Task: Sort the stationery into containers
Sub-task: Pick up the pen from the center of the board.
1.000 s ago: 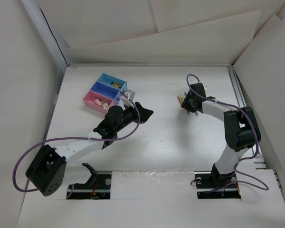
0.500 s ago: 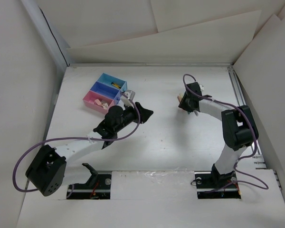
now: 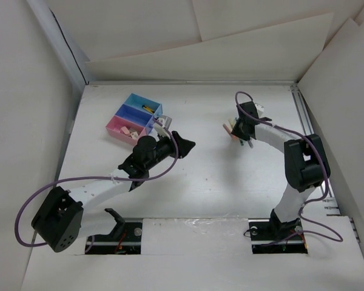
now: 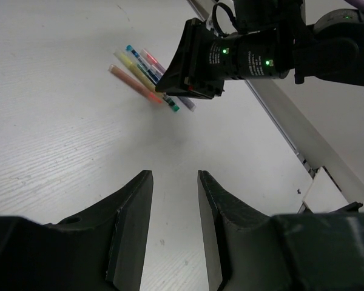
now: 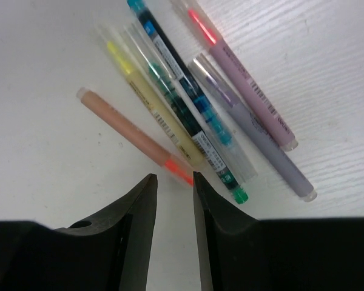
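Observation:
My right gripper is about to go down over the orange pen's clear end with the cap, because that end crowds the yellow pen. It will then sweep to the left in the top view and close.
Several slim pens lie side by side on the white table in the right wrist view: an orange one (image 5: 133, 136), a yellow one (image 5: 150, 103), a teal one (image 5: 185, 100), a grey-violet one (image 5: 261, 148) and a pink one (image 5: 249, 85). My right gripper (image 5: 175, 177) is open just above them, with the orange pen's red tip at the mouth of its jaws. From above, the pens (image 3: 230, 129) sit by the right gripper (image 3: 237, 131). My left gripper (image 3: 186, 145) is open and empty. The three joined bins are light blue (image 3: 143, 103), blue-violet (image 3: 134, 115) and pink (image 3: 124, 129).
The pink bin holds pale eraser-like blocks and the light blue bin holds small yellow-orange pieces. In the left wrist view the pens (image 4: 147, 77) lie beyond my open left gripper (image 4: 175, 176), under the right arm's wrist (image 4: 230, 54). A metal rail (image 3: 303, 130) runs along the table's right edge.
My right gripper has shifted slightly left toward the pens and settled over them. The left arm has barely moved.

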Robot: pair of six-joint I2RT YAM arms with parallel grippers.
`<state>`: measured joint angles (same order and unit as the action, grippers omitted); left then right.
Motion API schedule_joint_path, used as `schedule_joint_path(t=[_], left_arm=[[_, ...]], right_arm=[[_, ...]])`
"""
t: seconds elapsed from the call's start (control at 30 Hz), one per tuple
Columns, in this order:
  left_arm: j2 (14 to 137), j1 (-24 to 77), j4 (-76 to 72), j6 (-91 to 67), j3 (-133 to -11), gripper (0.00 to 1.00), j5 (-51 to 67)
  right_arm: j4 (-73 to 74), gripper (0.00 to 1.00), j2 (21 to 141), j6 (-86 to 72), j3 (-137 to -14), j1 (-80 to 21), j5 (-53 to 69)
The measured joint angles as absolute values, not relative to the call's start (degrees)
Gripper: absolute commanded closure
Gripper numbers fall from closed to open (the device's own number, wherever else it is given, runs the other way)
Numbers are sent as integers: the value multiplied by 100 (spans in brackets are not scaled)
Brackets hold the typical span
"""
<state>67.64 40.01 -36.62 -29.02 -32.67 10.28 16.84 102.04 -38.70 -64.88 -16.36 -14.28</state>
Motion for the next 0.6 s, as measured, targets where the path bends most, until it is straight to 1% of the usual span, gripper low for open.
schedule_joint_path(t=[0.17,0.3,0.6], left_arm=[[6764,4001,-3667,-2939,-3258,68,1050],[6764,4001,-3677,-2943,-3238,68,1061],[6761,4001,-3706,-2943,-3225,68,1076]], right_arm=[[1802,61,10379,-3771,-6838,-1579,-1448],[1914,57,10560,-3704,-6864,-1579,-1398],[2182,56,10777,-3500,-7116,-1584,-991]])
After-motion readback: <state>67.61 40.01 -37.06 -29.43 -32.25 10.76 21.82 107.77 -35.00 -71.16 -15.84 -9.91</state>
